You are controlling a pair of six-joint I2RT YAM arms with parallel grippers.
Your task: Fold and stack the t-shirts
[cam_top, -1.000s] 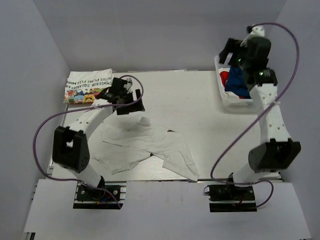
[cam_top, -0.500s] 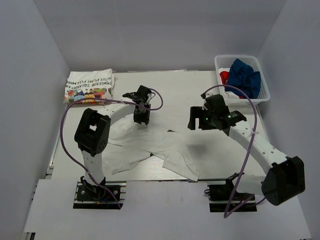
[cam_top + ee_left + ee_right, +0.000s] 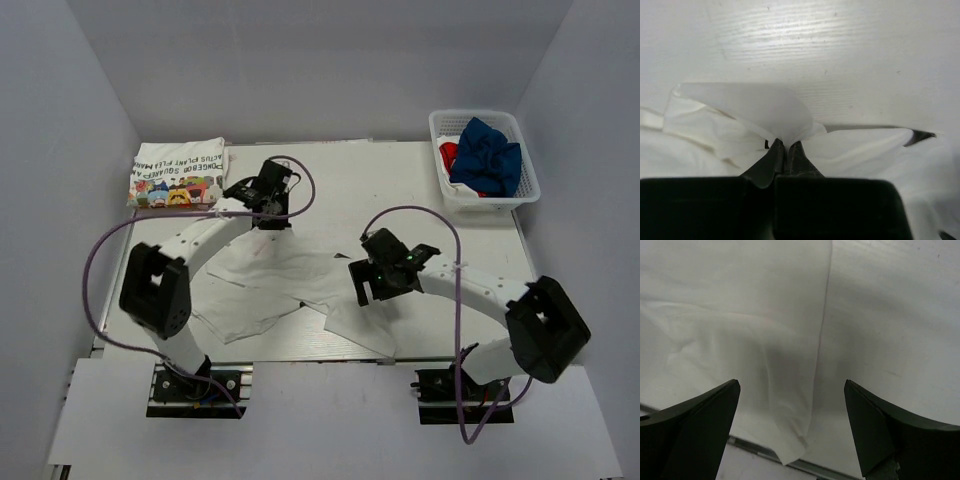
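Observation:
I need to lower the open fingers of my right gripper onto the shirt's straight edge (image 3: 386,314) (image 3: 814,381), which runs between them beside empty table, and then close them.
A white t-shirt (image 3: 300,285) with black print lies crumpled across the middle of the table. My left gripper (image 3: 270,220) is at the shirt's far edge, shut on a pinched fold of white cloth (image 3: 750,107) that fans out from the fingertips (image 3: 786,145). My right gripper (image 3: 365,288) hovers open over the shirt's right side. Its fingers straddle the shirt's edge (image 3: 822,315) with nothing between them (image 3: 792,390). A folded white t-shirt with colourful print (image 3: 178,172) sits at the back left. A navy t-shirt (image 3: 487,152) and a bit of red cloth (image 3: 450,153) fill the basket.
The white lattice basket (image 3: 528,172) stands at the back right corner. Bare white table (image 3: 400,190) lies between the arms and the basket. The table's near edge (image 3: 755,452) runs just beyond the shirt's corner in the right wrist view.
The left gripper went from open to shut on the shirt's far edge. The right arm swung away from the basket down to the shirt's right side.

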